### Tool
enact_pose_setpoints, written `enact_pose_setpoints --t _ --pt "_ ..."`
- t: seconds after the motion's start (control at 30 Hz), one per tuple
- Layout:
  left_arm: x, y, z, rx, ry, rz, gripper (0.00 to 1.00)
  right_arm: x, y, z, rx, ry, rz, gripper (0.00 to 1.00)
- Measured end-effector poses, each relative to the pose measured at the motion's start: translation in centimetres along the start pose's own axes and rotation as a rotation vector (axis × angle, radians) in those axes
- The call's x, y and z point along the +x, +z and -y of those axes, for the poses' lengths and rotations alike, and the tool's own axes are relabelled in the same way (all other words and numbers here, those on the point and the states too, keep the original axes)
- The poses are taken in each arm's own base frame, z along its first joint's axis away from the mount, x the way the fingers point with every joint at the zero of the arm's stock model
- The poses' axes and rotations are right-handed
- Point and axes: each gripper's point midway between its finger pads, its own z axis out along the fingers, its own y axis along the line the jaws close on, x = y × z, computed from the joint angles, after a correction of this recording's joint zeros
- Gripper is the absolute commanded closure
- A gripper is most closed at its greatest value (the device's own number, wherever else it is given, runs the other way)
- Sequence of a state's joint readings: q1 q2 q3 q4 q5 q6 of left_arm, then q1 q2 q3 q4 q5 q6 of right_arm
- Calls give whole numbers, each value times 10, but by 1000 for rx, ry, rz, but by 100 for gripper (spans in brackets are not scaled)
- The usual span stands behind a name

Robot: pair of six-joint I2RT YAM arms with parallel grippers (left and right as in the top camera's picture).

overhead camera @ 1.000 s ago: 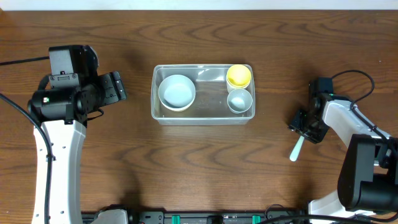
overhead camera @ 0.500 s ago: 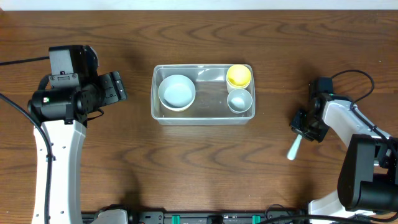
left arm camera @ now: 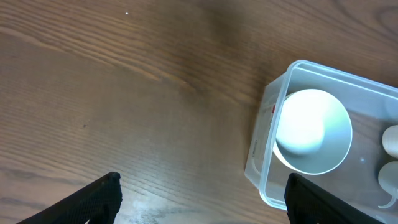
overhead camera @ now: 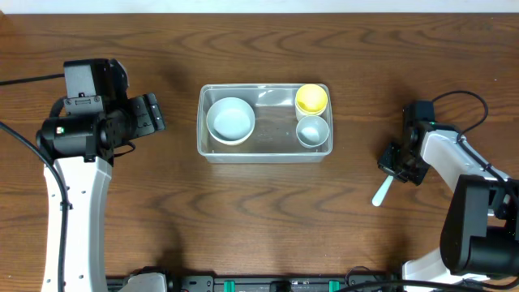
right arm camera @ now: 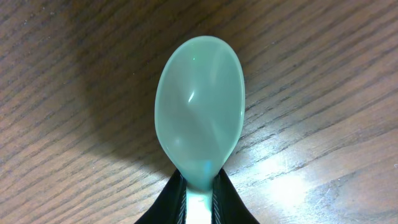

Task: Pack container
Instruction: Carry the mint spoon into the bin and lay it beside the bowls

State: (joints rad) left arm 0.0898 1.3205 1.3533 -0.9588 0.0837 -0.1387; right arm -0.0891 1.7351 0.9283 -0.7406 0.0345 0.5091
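Observation:
The container's bottom is bare beside the white bowl, so my right gripper should next lift, swing past the cups, lower the spoon (overhead camera: pixel 381 193) inside the container's near side and release it.
The clear rectangular container (overhead camera: pixel 264 150) sits mid-table and holds a white bowl (overhead camera: pixel 230 119), a yellow cup (overhead camera: pixel 311 98) and a pale cup (overhead camera: pixel 312 130). In the left wrist view the container (left arm camera: pixel 264 162) and its white bowl (left arm camera: pixel 312 131) lie at the right, ahead of my open left gripper (left arm camera: pixel 202 202). Over at the table's right, my right gripper (overhead camera: pixel 397 166) is shut on the handle of a pale green spoon (overhead camera: pixel 381 193). The right wrist view shows the spoon (right arm camera: pixel 200 115) with its bowl sticking out past the fingers (right arm camera: pixel 168 202), just above the wood.
Brown wooden tabletop (overhead camera: pixel 259 227) all around. The left arm (overhead camera: pixel 81 138) stands left of the container, with the right arm (overhead camera: pixel 470 186) near the right edge. A black cable (overhead camera: pixel 462 101) runs behind the right arm.
The right gripper closed on the spoon's handle, and the spoon's far end swung slightly left. The left arm did not move.

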Motion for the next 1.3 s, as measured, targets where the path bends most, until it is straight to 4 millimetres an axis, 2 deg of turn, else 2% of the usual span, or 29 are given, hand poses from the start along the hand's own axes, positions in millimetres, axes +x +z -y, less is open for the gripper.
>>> enact_pose_setpoints --t 0.17,0.27,0.33,0.37,0.4,0.47,0.5,0.57,0.67,0.8,1.0,1.17,1.3 --pt "1 0 -1 -6 0 -3 16 4 -9 2 28 -52 -43 99" --pt "0 0 -2 -13 0 -1 16 -12 -34 -10 4 -115 8 99" --pt "0 0 -2 -14 0 -1 16 -33 -69 -33 -47 -197 116 99" --pt "0 0 -3 -15 0 0 16 -43 -95 -47 -80 -255 190 99" --pt "0 0 -3 -16 0 0 16 -47 -113 -59 -107 -305 243 99" --pt "0 0 -3 -17 0 0 16 -52 -167 -94 -174 -460 394 99" --pt "0 0 -3 -16 0 0 16 -47 -193 -112 -206 -552 466 99" --pt "0 0 -3 -17 0 0 16 -32 -228 -139 -249 -708 558 99" --pt "0 0 -3 -16 0 0 16 -2 -256 -177 -299 -924 649 99" --pt "0 0 -3 -16 0 0 16 39 -258 -218 -333 -1160 688 99" --pt "0 0 -3 -17 0 0 16 84 -239 -269 -336 -1460 721 98" --pt "0 0 -3 -17 0 0 16 115 -211 -294 -320 -1661 696 98" --pt "0 0 -3 -16 0 0 16 133 -185 -305 -314 -1761 640 98"
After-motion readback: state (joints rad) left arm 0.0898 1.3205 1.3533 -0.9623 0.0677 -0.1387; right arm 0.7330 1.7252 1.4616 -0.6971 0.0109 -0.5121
